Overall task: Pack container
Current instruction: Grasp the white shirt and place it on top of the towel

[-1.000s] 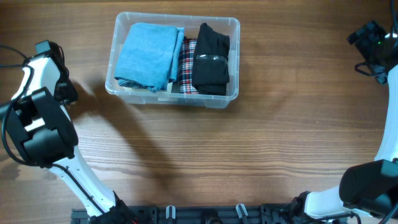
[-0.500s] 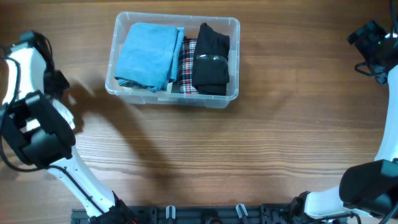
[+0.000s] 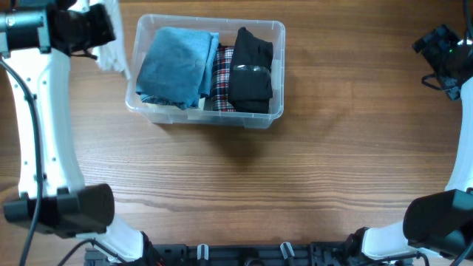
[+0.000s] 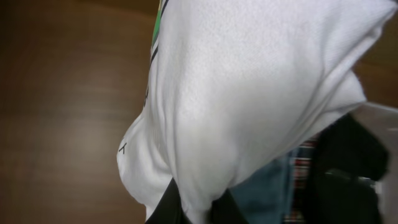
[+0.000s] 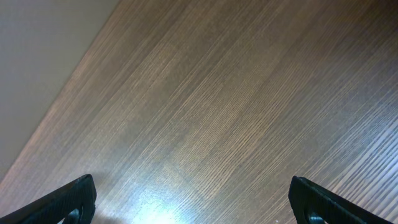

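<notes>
The folded blue cloth (image 3: 177, 65) (image 4: 267, 193) is below my left gripper and to its right in the overhead view. My left gripper should carry the white cloth over it next, then lower it and let go.
The clear container (image 3: 204, 117) stands at the back of the table. It holds a folded blue cloth (image 3: 177, 65), a plaid cloth (image 3: 222, 74) and a black cloth (image 3: 251, 70). My left gripper (image 3: 102, 31) hovers just left of the container, shut on a white cloth (image 3: 115, 55) that hangs from it. In the left wrist view the white cloth (image 4: 249, 93) with a green and black print fills the frame above my left gripper (image 4: 198, 214); the blue cloth (image 4: 267, 193) shows behind it. My right gripper (image 3: 442, 43) is far right, open over bare wood (image 5: 198, 205).
The wooden table (image 3: 310, 185) stretches in front of and to the right of the container. The left arm's white links (image 3: 44, 125) run along the left edge. A dark rail (image 3: 244, 255) lies along the front edge.
My left gripper has shut on the white cloth and swung up from the table's left side to the back left, beside the container. The right arm has not moved.
</notes>
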You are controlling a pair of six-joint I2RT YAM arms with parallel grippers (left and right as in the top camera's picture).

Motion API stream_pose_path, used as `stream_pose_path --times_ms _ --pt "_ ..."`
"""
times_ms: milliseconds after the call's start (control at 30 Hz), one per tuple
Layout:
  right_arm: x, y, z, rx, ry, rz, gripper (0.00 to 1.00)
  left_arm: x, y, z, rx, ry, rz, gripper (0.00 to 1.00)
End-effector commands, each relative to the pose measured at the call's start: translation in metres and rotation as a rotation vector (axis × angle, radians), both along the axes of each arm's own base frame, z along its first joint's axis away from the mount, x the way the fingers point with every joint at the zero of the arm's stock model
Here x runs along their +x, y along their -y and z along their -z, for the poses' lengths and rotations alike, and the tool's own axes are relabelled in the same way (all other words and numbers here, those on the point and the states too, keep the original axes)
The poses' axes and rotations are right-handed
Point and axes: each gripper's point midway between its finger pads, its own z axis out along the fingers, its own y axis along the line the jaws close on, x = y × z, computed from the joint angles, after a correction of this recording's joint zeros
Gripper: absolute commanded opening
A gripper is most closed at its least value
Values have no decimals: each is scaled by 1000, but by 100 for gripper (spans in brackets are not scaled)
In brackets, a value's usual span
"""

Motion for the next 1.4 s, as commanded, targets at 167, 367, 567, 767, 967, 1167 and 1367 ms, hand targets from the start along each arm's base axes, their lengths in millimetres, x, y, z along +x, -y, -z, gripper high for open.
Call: stream_pose_path --times_ms 167,367,567,767,967,1167,1367 --pt "0 1 3 -2 -8 20 100 -9 71 -2 91 -16 143 4" --pt "0 2 3 -2 -8 21 100 -8 79 22 269 -86 74 4" --pt "0 2 3 -2 -8 20 100 -9 66 40 285 -148 -51 4" --pt "0 1 3 -2 -8 20 100 3 70 75 241 -219 -142 4" --pt "0 2 3 -2 -8 21 100 21 84 88 170 -200 -134 37" --pt "0 2 3 -2 -8 20 100 50 106 64 50 -53 -91 71" --pt "0 2 3 -2 -8 21 100 33 107 76 52 -136 -70 50"
